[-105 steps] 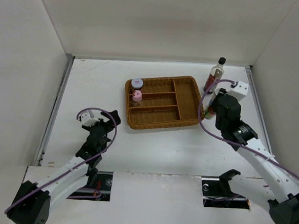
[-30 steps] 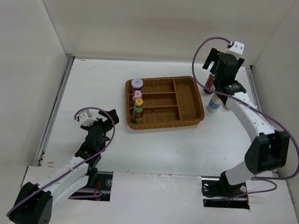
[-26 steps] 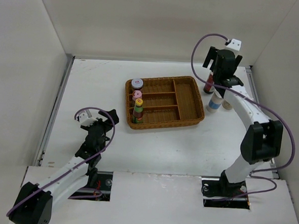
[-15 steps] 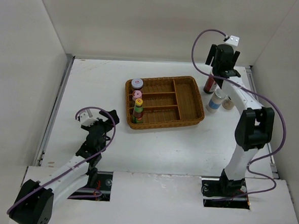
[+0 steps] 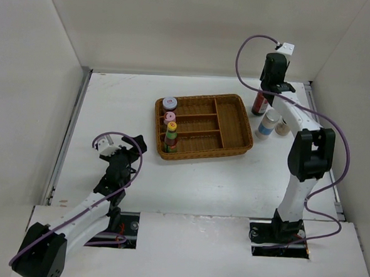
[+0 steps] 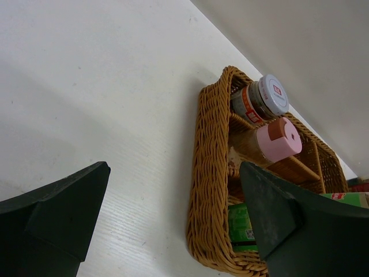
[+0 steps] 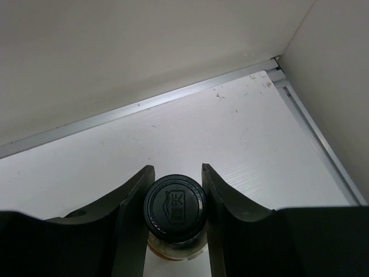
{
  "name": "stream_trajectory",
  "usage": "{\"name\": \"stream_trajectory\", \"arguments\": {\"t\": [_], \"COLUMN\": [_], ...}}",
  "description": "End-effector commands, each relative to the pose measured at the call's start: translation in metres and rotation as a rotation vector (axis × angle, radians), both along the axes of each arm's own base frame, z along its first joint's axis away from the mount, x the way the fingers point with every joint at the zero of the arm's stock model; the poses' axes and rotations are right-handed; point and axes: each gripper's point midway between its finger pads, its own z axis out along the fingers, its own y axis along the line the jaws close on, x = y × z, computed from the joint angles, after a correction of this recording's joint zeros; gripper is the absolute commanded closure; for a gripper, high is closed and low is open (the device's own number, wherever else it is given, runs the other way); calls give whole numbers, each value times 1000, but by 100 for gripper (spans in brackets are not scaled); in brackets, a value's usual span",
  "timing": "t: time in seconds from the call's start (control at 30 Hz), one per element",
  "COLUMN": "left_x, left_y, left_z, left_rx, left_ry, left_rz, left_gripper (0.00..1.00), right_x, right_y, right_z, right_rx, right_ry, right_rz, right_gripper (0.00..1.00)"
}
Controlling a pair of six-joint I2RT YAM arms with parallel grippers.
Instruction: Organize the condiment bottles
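Room beside the lavender-lidded jar [image 5: 169, 103] lies left of my right gripper in the top view, so next my right gripper needs to lift the tall clear bottle there, lower and release it.
The tall clear bottle of dark sauce [image 5: 260, 104] stands at the back right, beside the wicker tray. My right gripper [image 5: 272, 73] is above it, shut on its black cap [image 7: 174, 208]; in the right wrist view the gripper [image 7: 177, 169] has one finger on each side of the cap. The white blue-banded jar [image 5: 269, 123] and the small pale tan bottle [image 5: 284, 126] stand next to it. The lavender-lidded jar [image 5: 169, 103], the pink-capped shaker [image 5: 169, 117] and the green-red yellow-capped bottle [image 5: 170, 137] stand in the tray's left end. My left gripper [image 5: 131, 146] is open and empty, left of the tray.
The brown wicker divided tray [image 5: 236, 126] sits mid-table; its left end shows at the right of the left wrist view, with the lavender-lidded jar [image 6: 262, 98] and the pink-capped shaker [image 6: 277, 138] in it. White walls close in the back and right.
My right arm has swung from the tray side to the back right corner and closed over the tall bottle's cap. The green-red bottle now stands in the tray. The left arm has not moved.
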Motion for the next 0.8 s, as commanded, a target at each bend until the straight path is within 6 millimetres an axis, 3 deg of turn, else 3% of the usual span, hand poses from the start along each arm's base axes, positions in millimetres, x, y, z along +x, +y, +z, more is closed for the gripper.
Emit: {"name": "stream_trajectory", "arguments": {"t": [0.0, 0.13, 0.27, 0.43, 0.6, 0.77], "left_x": [1, 1, 1, 1, 1, 1], "left_y": [-1, -1, -1, -2, -3, -4], "left_z": [6, 7, 5, 4, 5, 5], "left_rx": [-24, -27, -26, -29, -32, -33], "left_ry": [-36, -39, -35, -32, -33, -36], "left_rz": [-3, -3, -3, -4, -10, -14], "left_gripper": [0, 0, 0, 0, 0, 0], "right_x": [-10, -24, -38, -46, -47, -45], "right_y": [-4, 19, 56, 124, 196, 238], "right_z": [143, 197, 217, 222, 212, 204], "right_rx": [26, -1, -10, 54, 103, 144], "right_ry": [-337, -416, -445, -480, -491, -496], "right_rz": [-32, 22, 100, 251, 379, 446], "right_gripper": [73, 73, 72, 71, 71, 71]}}
